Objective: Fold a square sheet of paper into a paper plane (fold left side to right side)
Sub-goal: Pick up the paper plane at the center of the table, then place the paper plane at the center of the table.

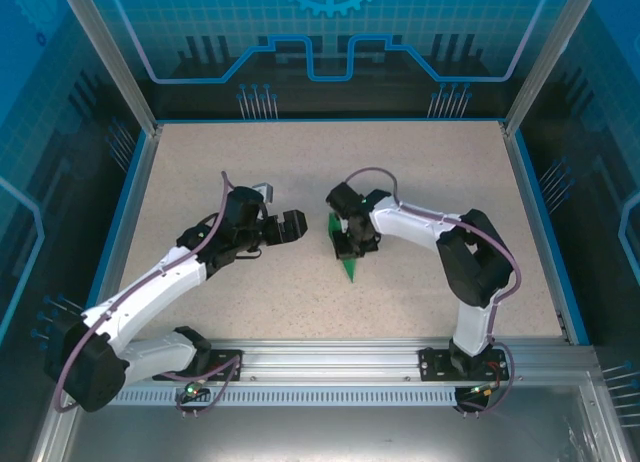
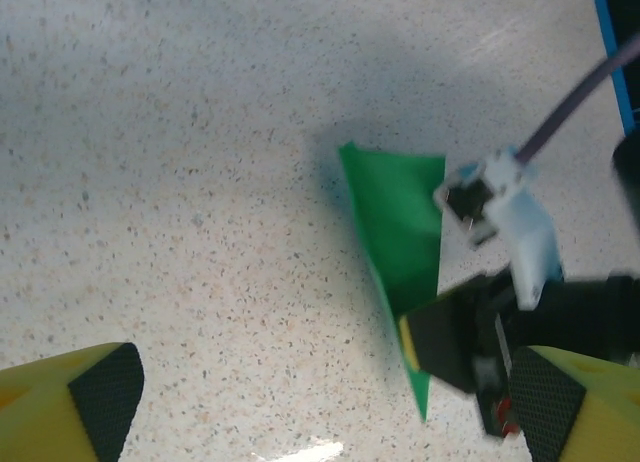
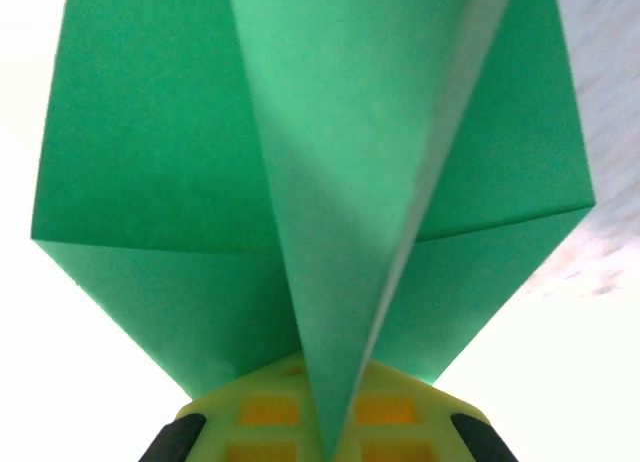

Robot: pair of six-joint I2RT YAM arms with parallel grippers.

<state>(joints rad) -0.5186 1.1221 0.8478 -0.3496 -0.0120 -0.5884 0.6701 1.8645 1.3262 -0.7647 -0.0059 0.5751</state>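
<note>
The plane should go outward onto the bare tabletop with my right gripper, which will then open its fingers to let go of the raised central fold.
The square sheet of paper, bright green, is folded into the paper plane, a slim pointed shape with a lengthwise crease, at the middle of the table. My right gripper is shut on it from above. In the right wrist view the raised central fold runs down between the yellow fingers, with flaps spread to both sides. My left gripper stands open just left of the paper, not touching it. In the left wrist view the paper lies ahead, between the wide-apart fingertips, with the right gripper on its right side and its near point sticking out free.
The speckled tabletop is bordered by a blue rim and metal frame posts. An aluminium rail carrying both arm bases runs along the near edge. The right arm's purple cable loops up over its own wrist, clear of the paper.
</note>
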